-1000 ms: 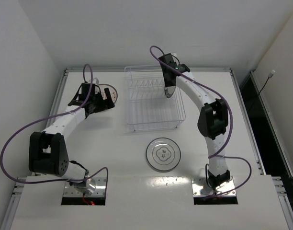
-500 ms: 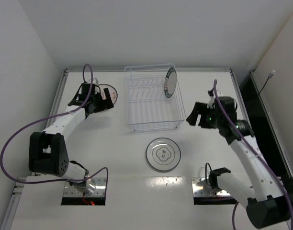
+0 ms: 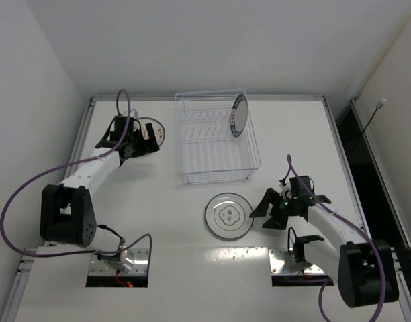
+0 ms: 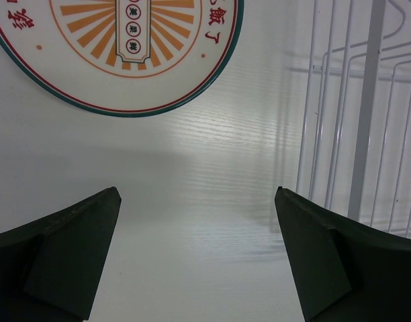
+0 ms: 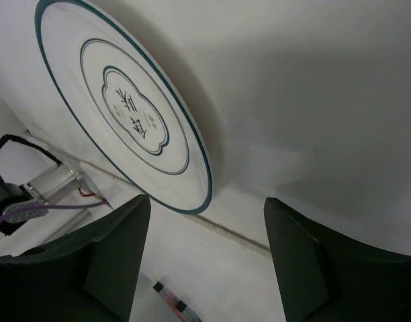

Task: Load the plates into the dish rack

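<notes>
The edge of the emblem plate is lined up between the open fingers of my right gripper. My right gripper should next slide low to bring its fingers around the emblem plate's nearest edge.
The dish rack [image 3: 215, 151] stands at the table's back centre. The green-rimmed plate [image 3: 238, 114] stands upright in its far right corner. The emblem plate [image 3: 227, 216] lies flat in front of the rack and fills the upper left of the right wrist view [image 5: 125, 114]. My right gripper [image 3: 262, 213] is open and empty, low, just right of that plate, which shows beyond its jaws [image 5: 205, 255]. The orange sunburst plate [image 3: 157, 129] lies left of the rack and shows in the left wrist view [image 4: 125, 60]. My left gripper [image 3: 150, 142] is open and empty just short of it [image 4: 199, 255].
The rack's white wires [image 4: 353, 114] stand close on the right of the left gripper. Purple cables trail from both arms. Metal base plates [image 3: 296, 261] sit at the near edge. White walls close in the table's left and back.
The right gripper let go of the green-rimmed plate, which now stands in the rack. The right arm swung back and down to beside the emblem plate. The left arm has not moved.
</notes>
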Robot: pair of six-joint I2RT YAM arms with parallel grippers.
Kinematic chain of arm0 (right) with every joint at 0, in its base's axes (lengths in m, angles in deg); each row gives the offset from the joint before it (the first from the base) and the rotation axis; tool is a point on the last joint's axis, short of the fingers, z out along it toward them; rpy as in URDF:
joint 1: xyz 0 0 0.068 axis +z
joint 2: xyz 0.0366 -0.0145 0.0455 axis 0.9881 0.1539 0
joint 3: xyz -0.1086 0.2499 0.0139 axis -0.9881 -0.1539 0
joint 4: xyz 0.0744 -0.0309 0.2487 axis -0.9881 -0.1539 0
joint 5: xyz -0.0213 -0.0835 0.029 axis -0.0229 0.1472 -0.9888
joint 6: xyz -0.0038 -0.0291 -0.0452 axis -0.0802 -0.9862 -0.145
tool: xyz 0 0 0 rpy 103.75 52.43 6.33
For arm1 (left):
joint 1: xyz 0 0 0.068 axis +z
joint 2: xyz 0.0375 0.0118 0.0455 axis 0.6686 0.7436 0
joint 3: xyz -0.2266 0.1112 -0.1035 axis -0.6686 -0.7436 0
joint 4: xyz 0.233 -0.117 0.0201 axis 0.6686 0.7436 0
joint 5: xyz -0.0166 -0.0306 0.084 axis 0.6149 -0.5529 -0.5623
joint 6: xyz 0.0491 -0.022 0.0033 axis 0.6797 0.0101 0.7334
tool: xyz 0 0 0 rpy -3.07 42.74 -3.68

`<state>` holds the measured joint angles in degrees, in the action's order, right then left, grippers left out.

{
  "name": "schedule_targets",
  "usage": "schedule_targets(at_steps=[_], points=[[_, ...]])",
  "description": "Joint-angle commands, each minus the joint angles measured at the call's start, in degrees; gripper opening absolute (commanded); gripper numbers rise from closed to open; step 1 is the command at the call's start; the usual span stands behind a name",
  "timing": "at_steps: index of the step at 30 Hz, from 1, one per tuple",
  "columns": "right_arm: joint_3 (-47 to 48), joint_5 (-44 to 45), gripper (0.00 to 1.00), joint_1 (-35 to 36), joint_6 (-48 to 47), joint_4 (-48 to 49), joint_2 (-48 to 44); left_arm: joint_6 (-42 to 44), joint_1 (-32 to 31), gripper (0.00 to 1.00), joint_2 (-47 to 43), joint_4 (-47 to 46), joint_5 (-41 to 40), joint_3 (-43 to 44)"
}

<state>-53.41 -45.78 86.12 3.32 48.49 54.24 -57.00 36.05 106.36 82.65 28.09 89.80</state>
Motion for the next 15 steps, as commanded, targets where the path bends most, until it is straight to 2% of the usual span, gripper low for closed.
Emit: schedule_targets(at_steps=[1, 5, 8, 13, 15], points=[[-0.01, -2.74, 0.65, 0.39, 2.73, 7.4, 3.03, 0.55, -0.06, 1.0, -1.61, -0.88, -0.23, 0.93], [-2.21, -0.2, 0.58, 0.39, 8.26, 11.62, 3.57, 0.55, -0.06, 1.0, -1.61, -0.88, 0.29, 0.93], [-2.74, 0.96, 0.58, 1.62, 10.47, 13.73, 4.71, 0.55, -0.06, 1.0, -1.61, -0.88, 0.82, 1.46], [0.68, 2.19, 0.58, 5.57, 11.18, 17.42, 15.04, 0.55, -0.06, 1.0, -1.61, -0.36, 0.83, 1.99], [2.09, 3.24, 0.54, 6.88, 11.18, 18.82, 18.66, 0.55, -0.06, 1.0, -1.61, 0.17, 0.3, 1.99]])
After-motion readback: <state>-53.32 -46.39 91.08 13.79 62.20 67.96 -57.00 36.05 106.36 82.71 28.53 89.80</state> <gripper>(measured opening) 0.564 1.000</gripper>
